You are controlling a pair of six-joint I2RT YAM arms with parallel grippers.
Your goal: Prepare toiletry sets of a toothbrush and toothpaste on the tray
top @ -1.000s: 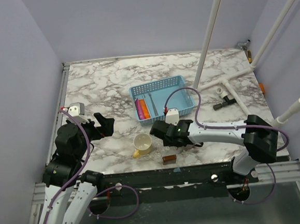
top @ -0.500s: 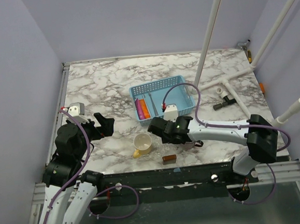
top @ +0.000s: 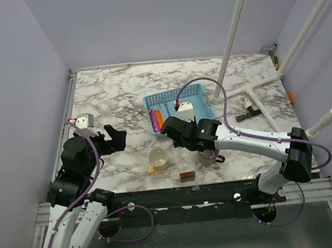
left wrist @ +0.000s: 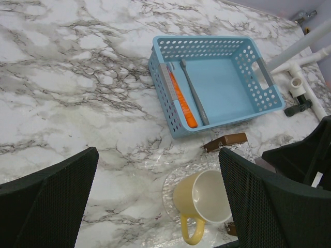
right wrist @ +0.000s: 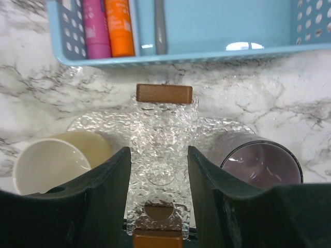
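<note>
The pink toothpaste's far end [top: 151,112] lies outward, to the left in the top view. My right gripper will move there next and go down to close.
The tray [top: 197,93] is a light blue mesh basket at mid-table, partly hidden by my right arm. Along its left side lie a pink toothpaste [right wrist: 95,28], an orange toothpaste [right wrist: 120,26] and a thin toothbrush [right wrist: 160,23]; the left wrist view also shows the orange toothpaste [left wrist: 182,98] and the toothbrush [left wrist: 194,93]. My right gripper [right wrist: 158,155] hangs open just in front of the tray [right wrist: 217,26], pointing down, with nothing between its fingers. My left gripper [top: 114,138] is wide open and holds nothing, well to the left of the tray [left wrist: 227,77].
A yellow mug [top: 157,159] and a purple-grey mug [top: 207,156] stand on a clear textured plastic sheet [right wrist: 160,124] near the front edge. Brown blocks [right wrist: 164,93] lie on that sheet; one brown block [top: 187,176] is near the table edge. White pipes [top: 255,88] cross the back right.
My right gripper has risen and moved from between the mugs toward the tray, its jaws widening a little. The purple-grey mug has come into view. The left arm has not moved.
</note>
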